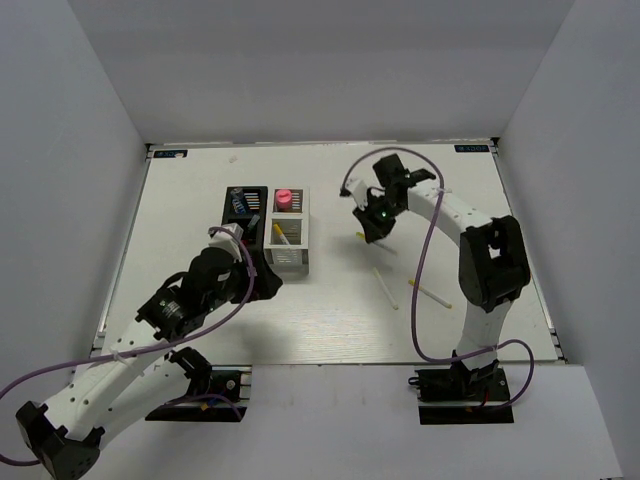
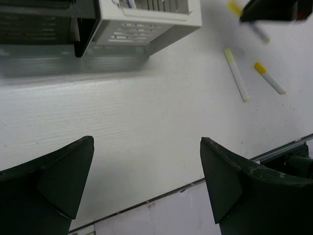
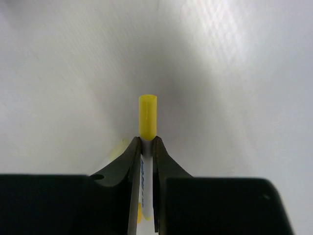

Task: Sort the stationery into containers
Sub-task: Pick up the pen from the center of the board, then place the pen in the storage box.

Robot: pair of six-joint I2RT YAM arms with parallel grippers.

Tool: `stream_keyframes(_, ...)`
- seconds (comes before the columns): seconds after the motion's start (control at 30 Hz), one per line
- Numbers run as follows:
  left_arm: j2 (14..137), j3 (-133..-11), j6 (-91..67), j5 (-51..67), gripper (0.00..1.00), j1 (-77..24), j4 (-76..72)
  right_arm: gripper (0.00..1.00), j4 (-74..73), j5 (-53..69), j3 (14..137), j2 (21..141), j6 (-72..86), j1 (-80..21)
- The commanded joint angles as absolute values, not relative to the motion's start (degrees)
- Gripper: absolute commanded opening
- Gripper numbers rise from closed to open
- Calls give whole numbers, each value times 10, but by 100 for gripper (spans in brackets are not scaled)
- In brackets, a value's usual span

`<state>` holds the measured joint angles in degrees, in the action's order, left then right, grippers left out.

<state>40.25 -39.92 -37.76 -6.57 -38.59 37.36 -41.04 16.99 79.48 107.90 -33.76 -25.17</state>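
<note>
I will lift my right gripper across and release over the white box's near section point(image 1: 287, 232), which is to its left in the top view and holds a yellow-tipped stick.
The black box point(image 1: 243, 209) and the white box point(image 1: 288, 240) stand joined at centre left. A pink marker point(image 1: 284, 198) and a yellow-tipped stick point(image 1: 281, 234) stand in the white box, and a blue-and-white tube point(image 1: 238, 205) in the black one. My right gripper point(image 1: 372, 233) is shut on a white yellow-tipped stick point(image 3: 147, 116), low over the table to the right of the boxes. Two more sticks point(image 1: 386, 287) point(image 1: 428, 293) lie on the table near it; they also show in the left wrist view point(image 2: 236, 74) point(image 2: 269, 78). My left gripper point(image 1: 268, 281) is open and empty at the near side of the boxes point(image 2: 146, 22). The green and red pens are out of view.
Grey walls enclose the white table on three sides. The table's near edge point(image 2: 195, 183) runs just below my left gripper's fingers point(image 2: 63, 181). The purple cables of both arms hang over the table's near half.
</note>
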Motion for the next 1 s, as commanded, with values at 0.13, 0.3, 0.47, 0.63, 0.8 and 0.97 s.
stream_keyframes(0.13, 381, -374, -403, -40, 99, -388, 374, 0, -462, 374, 1047, 1037, -321, -266)
stream_keyframes(0.3, 370, -355, -420, -30, 99, -388, 374, 0, -323, 461, 1074, 1048, -265, -307)
stream_keyframes(0.47, 377, -355, -425, -24, 99, -388, 379, 0, -133, 523, 1076, 1086, -177, -359)
stream_keyframes(0.63, 377, -355, -436, -24, 99, -388, 384, 0, -62, 540, 1110, 1145, -126, -404)
stream_keyframes(0.8, 372, -355, -436, -24, 99, -388, 389, 0, 28, 543, 1060, 1166, -91, -418)
stream_keyframes(0.97, 380, -366, -436, -17, 99, -388, 382, 0, 51, 537, 974, 1152, -99, -412)
